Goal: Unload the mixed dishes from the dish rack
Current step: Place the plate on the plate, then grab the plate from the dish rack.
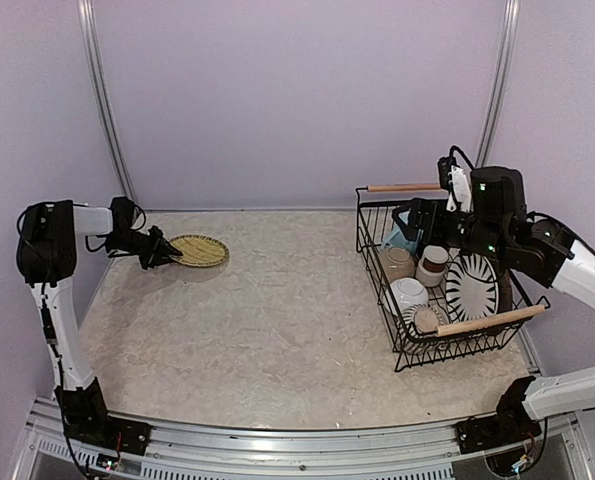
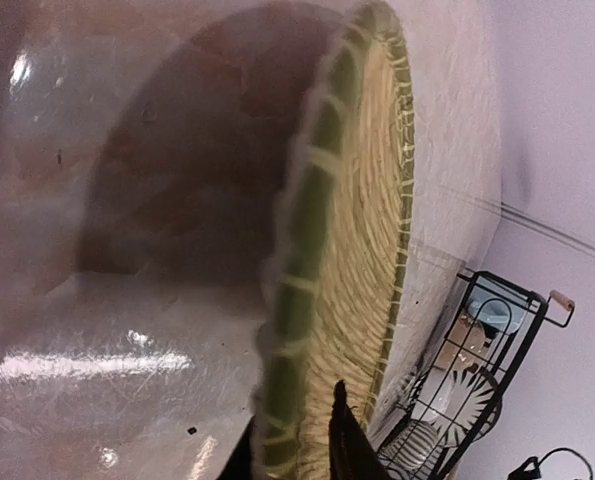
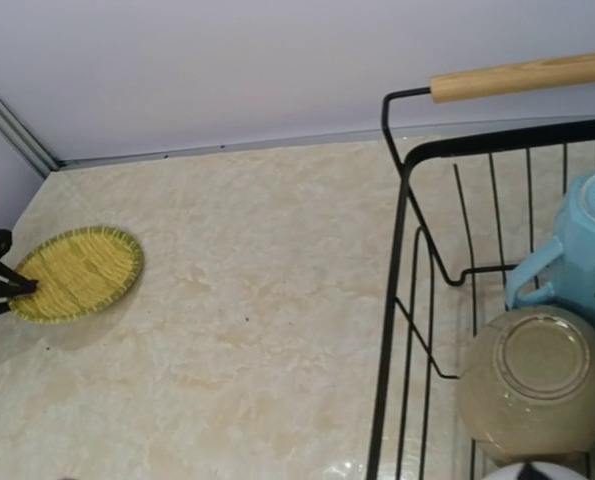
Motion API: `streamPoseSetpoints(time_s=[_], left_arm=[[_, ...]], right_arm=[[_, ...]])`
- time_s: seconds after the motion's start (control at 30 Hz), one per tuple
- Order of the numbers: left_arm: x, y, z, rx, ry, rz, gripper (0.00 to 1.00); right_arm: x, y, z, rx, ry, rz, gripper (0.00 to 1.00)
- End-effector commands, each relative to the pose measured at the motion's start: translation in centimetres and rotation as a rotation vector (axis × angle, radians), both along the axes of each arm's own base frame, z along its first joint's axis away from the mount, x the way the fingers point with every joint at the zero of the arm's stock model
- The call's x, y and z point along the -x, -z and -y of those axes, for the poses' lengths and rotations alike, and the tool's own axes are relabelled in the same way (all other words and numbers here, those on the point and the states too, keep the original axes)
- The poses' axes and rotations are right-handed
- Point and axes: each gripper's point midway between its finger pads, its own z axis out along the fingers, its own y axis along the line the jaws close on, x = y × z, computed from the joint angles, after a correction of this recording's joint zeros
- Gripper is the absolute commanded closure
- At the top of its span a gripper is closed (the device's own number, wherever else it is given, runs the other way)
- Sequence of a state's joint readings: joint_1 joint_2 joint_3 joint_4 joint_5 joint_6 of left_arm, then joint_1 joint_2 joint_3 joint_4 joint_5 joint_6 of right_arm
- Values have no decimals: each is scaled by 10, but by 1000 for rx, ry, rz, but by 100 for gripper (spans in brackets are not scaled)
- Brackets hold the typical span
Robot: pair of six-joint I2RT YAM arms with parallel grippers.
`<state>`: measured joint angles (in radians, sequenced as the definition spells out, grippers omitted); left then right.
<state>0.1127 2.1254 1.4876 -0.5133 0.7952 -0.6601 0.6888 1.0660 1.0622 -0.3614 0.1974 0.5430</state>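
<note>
The striped plate stands on edge in the rack (image 1: 377,300). My right gripper will next move back and tip its fingers down onto the striped plate's upper rim (image 1: 486,264).
The black wire dish rack (image 1: 377,300) stands at the right and holds mixed dishes. Among them are a black-and-white striped plate (image 1: 471,285), a light blue mug (image 3: 587,240), an upturned tan cup (image 3: 537,385), a brown-white cup (image 1: 433,266) and a white bowl (image 1: 407,293). My right gripper (image 1: 412,222) hovers open over the rack's back left corner, and its fingers stay out of its wrist view. At the far left my left gripper (image 1: 167,252) is shut on the rim of a woven yellow-green plate (image 1: 199,250) held tilted off the table. In the left wrist view its fingers (image 2: 342,430) straddle that rim (image 2: 307,250).
The rack has two wooden rod handles, one at the back (image 1: 402,187) and one at the front (image 1: 487,320). Walls close the table at the back and both sides. A metal rail (image 1: 277,440) runs along the near edge.
</note>
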Motion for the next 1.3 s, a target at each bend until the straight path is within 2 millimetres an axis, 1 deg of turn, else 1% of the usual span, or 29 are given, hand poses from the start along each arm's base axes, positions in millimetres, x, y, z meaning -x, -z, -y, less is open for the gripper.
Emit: streamPoseSetpoints(time_s=[0.0, 0.07, 0.1, 0.2, 0.27, 0.4, 0.5, 0.57, 0.63, 0.73, 0.77, 0.83, 0.87, 0.9, 0.97, 1.0, 1.03, 1.1, 1.27], left_arm=[[-10, -3, -10, -42, -1, 29, 65], [-8, -4, -12, -72, 0, 30, 42], [-8, -5, -15, -92, -6, 34, 32], [-5, -9, -22, -145, -20, 44, 16], [-4, -12, -27, -176, -27, 44, 2], [-2, -21, -35, -237, -46, 44, 1], [-1, -31, -39, -262, -59, 60, 1], [-2, -47, -38, -264, -62, 96, 1], [-1, -72, -34, -265, -58, 152, 1], [5, -101, -19, -266, -26, 230, 1], [9, -118, -14, -269, -15, 272, 1], [16, -138, 0, -275, 17, 334, 1], [21, -154, 7, -281, 32, 377, 1], [25, -161, 14, -284, 49, 404, 1], [31, -179, 19, -293, 58, 458, 1], [38, -191, 32, -288, 86, 494, 1], [42, -199, 37, -283, 96, 521, 1], [50, -213, 44, -273, 109, 561, 1], [63, -237, 52, -270, 125, 630, 1]], right_arm=[[4, 5, 14, 32, 34, -9, 8], [4, 6, 18, 54, 48, -14, 8], [5, 7, 21, 70, 56, -18, 8], [5, 11, 33, 141, 102, -44, 8], [5, 15, 45, 204, 143, -68, 8], [11, 30, 73, 354, 244, -172, 2], [18, 49, 102, 490, 357, -279, 2], [23, 62, 116, 574, 401, -345, 2], [27, 75, 130, 642, 441, -413, 5], [33, 84, 146, 704, 495, -476, 13], [35, 85, 152, 715, 511, -492, 15], [36, 88, 158, 724, 531, -519, 19], [37, 90, 160, 730, 539, -529, 20], [37, 92, 163, 736, 550, -535, 20], [38, 95, 168, 755, 569, -552, 24], [39, 96, 171, 766, 582, -558, 25], [39, 98, 173, 776, 592, -565, 26], [39, 104, 177, 793, 600, -580, 27], [30, 116, 184, 803, 609, -592, 31]])
